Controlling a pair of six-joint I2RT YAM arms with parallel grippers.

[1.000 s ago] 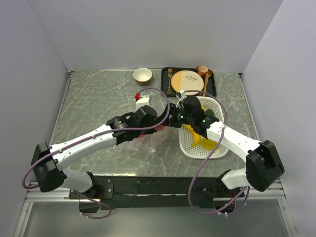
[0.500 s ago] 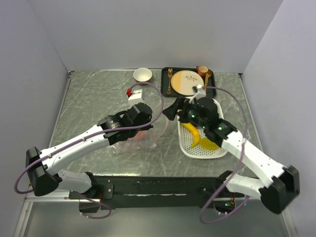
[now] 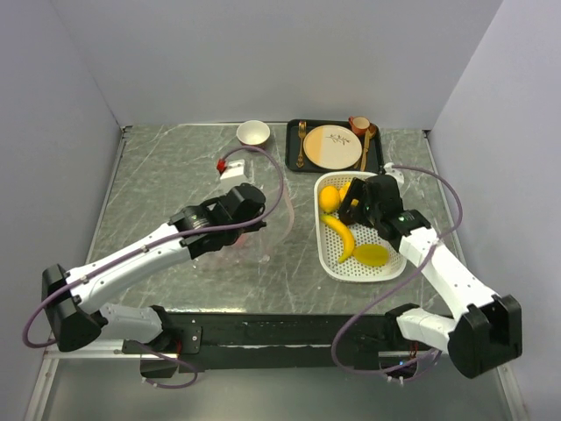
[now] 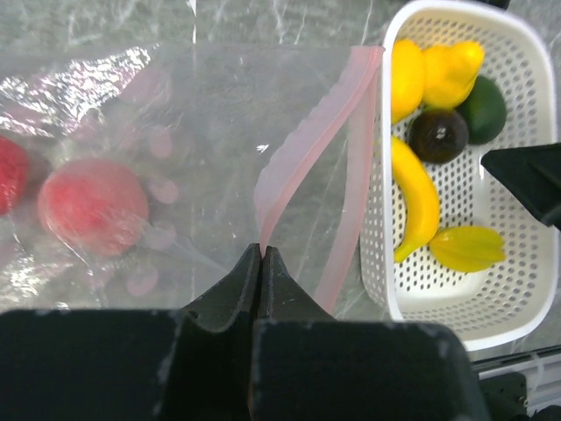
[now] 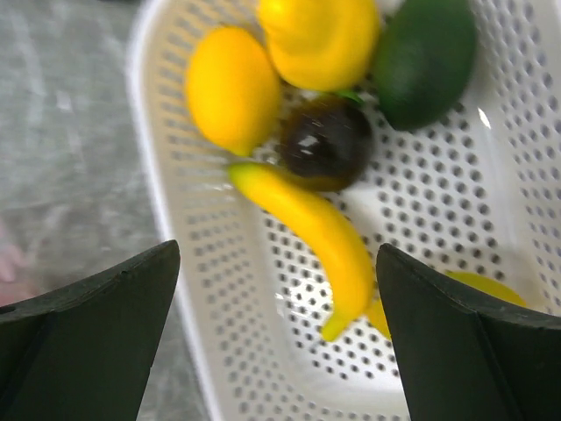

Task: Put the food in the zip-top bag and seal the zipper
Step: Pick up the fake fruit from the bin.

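Observation:
My right gripper goes outward past the dark purple ball (image 5: 326, 140) next. It then goes down, open, around the yellow piece (image 5: 319, 39), since that lies at the basket's far end.
The zip-top bag (image 4: 175, 149) lies flat left of the white basket (image 4: 377, 219). A pink peach (image 4: 92, 206) and a red apple (image 4: 7, 175) are inside it. My left gripper (image 4: 261, 250) is shut on the pink zipper (image 4: 298, 149), holding the mouth edge up. In the basket lie a banana (image 5: 307, 224), a yellow round fruit (image 5: 232, 88), a yellow piece (image 5: 320, 39), a green fruit (image 5: 425, 57), a dark purple ball (image 5: 326, 140) and a yellow-green piece (image 5: 486, 289). My right gripper (image 5: 276, 324) is open and empty above the basket. From above, the left gripper (image 3: 259, 230) is at the bag and the right gripper (image 3: 352, 203) is over the basket (image 3: 320, 241).
A black tray (image 3: 292, 140) with a beige plate (image 3: 333, 146), cutlery and a brown cup (image 3: 359, 124) stands at the back. A cream bowl (image 3: 253, 133) is left of it. A small white block with a red part (image 3: 230, 167) is mounted on the left arm.
My right gripper has pulled back from the bag mouth to the right and now hangs open over the basket. My left arm shifted a little left, still holding the zipper.

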